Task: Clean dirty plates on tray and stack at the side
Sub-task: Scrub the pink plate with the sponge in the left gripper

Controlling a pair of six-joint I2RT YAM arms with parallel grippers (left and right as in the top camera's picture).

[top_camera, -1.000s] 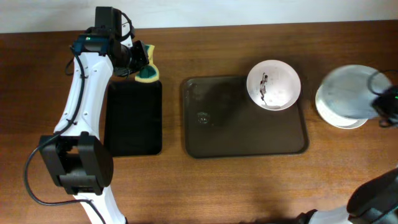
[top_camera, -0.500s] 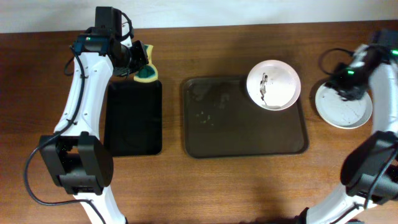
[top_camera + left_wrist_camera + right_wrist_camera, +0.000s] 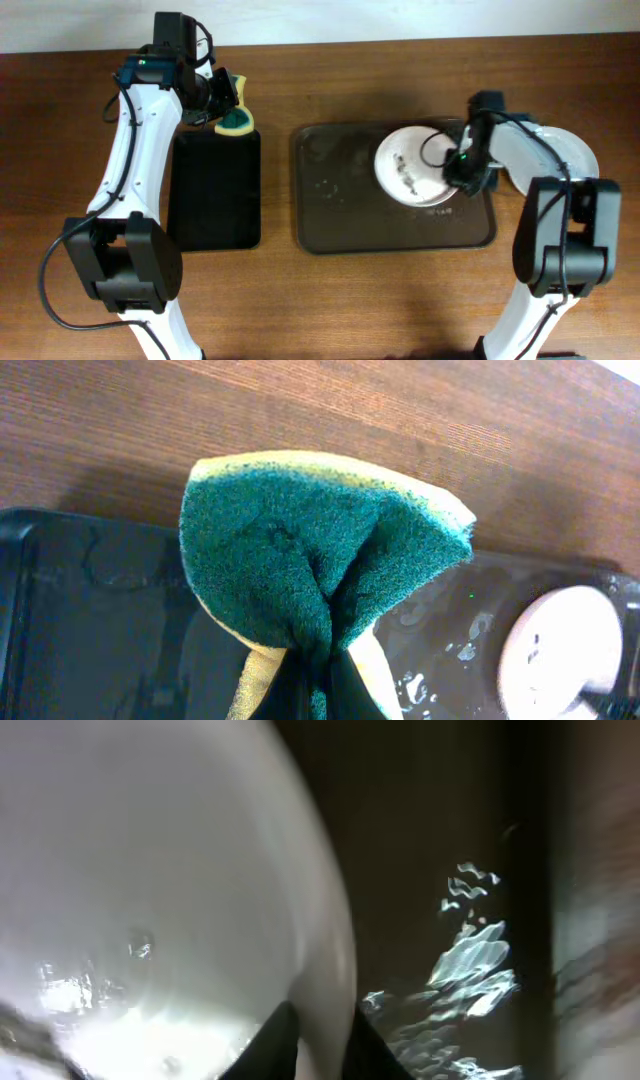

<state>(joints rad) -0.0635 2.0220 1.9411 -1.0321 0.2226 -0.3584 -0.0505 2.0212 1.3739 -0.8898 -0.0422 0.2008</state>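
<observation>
The left gripper moves back and down to the black tray's empty middle point(image 3: 222, 192) next and releases the sponge point(image 3: 237, 118) there.
A white plate point(image 3: 408, 165) with dark smears lies on the right half of the dark brown tray point(image 3: 340, 220). My right gripper point(image 3: 463, 172) is shut on its right rim. In the right wrist view the plate point(image 3: 150, 870) fills the left, and the right gripper point(image 3: 320, 1045) has a dark finger on each side of the rim, above the wet tray point(image 3: 430, 870). Clean white plates point(image 3: 578, 160) are stacked on the table right of the tray, partly hidden by the right arm. My left gripper point(image 3: 222, 100) is shut on a green-and-yellow sponge point(image 3: 237, 118), also in the left wrist view point(image 3: 320, 550).
A narrower black tray point(image 3: 215, 200) lies left of the brown tray, just below the sponge. In the left wrist view, water drops shine on the brown tray point(image 3: 440, 650), with the plate point(image 3: 560, 650) at the right. The wooden table's far edge is close behind both trays.
My right arm swung from the stack at the right onto the tray and closed on the smeared plate's rim. The plate has shifted left. The left arm has not moved.
</observation>
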